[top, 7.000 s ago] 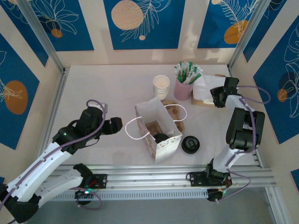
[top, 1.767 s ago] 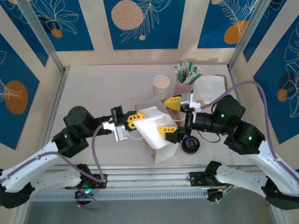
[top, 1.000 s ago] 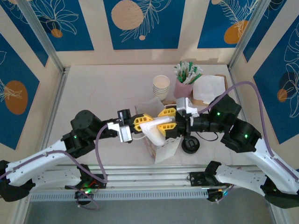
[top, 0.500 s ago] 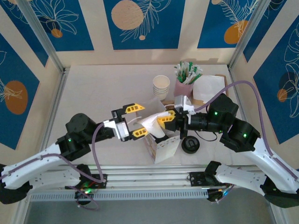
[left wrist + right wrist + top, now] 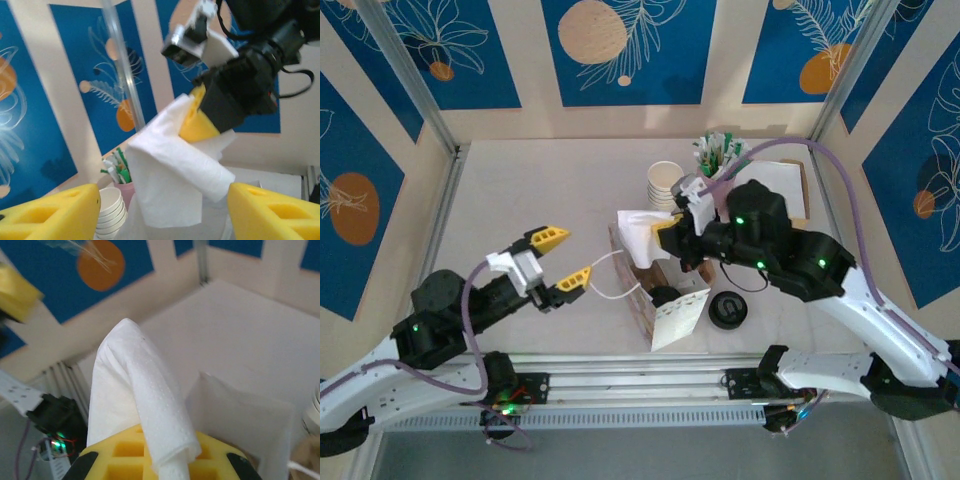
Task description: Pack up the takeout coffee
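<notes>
My right gripper tilts downward and lowers the napkin into the far part of the open bag next, since the dark round top fills the nearer part.
My right gripper (image 5: 661,233) is shut on a white napkin (image 5: 638,233) and holds it over the far left rim of the open white paper bag (image 5: 676,306). Inside the bag a dark round top (image 5: 665,295) shows, which looks like the coffee cup. In the right wrist view the napkin (image 5: 131,390) drapes up from between the yellow pads of my right gripper (image 5: 165,456). My left gripper (image 5: 561,258) stands open and empty, left of the bag. The left wrist view shows the napkin (image 5: 172,172) hanging ahead of my left gripper (image 5: 162,212).
A black lid (image 5: 728,310) lies right of the bag. Behind the bag stand a stack of paper cups (image 5: 664,184) and a pink cup of green-and-white sticks (image 5: 716,172), with a pile of napkins (image 5: 778,188) at the back right. The bag's handle (image 5: 610,290) loops out leftward.
My left gripper opened, let go of the napkin and drew back to the left. My right gripper shut on the napkin and carried it up toward the bag's far rim.
</notes>
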`<move>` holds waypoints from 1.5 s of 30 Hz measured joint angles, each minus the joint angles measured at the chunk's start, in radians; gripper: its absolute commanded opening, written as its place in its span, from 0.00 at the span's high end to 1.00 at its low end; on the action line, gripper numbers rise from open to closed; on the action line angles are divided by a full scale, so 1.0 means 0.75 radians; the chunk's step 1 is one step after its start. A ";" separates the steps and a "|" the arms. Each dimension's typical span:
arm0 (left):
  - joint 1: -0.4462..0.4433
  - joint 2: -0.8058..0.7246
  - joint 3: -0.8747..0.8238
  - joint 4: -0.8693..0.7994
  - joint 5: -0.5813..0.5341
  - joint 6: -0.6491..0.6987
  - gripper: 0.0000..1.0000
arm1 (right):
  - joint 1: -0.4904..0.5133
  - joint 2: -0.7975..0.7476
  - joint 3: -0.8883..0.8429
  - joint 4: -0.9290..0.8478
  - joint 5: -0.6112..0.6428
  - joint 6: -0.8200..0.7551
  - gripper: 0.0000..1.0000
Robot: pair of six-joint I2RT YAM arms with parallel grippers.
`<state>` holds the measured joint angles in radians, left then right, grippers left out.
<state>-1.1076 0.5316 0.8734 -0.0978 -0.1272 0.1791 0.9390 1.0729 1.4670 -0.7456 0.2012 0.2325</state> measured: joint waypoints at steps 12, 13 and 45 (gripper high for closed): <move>0.000 -0.021 -0.022 -0.279 -0.248 -0.290 0.34 | 0.006 0.116 0.070 -0.260 0.207 0.113 1.00; 0.000 -0.021 -0.022 -0.292 -0.258 -0.304 0.34 | 0.009 0.130 0.072 -0.271 0.207 0.116 1.00; 0.000 -0.014 -0.024 -0.416 -0.368 -0.382 0.33 | 0.079 0.422 0.114 -0.364 0.391 0.115 0.56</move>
<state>-1.1076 0.5209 0.8551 -0.4095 -0.4034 -0.1074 0.9985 1.3895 1.5524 -1.0187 0.4946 0.3187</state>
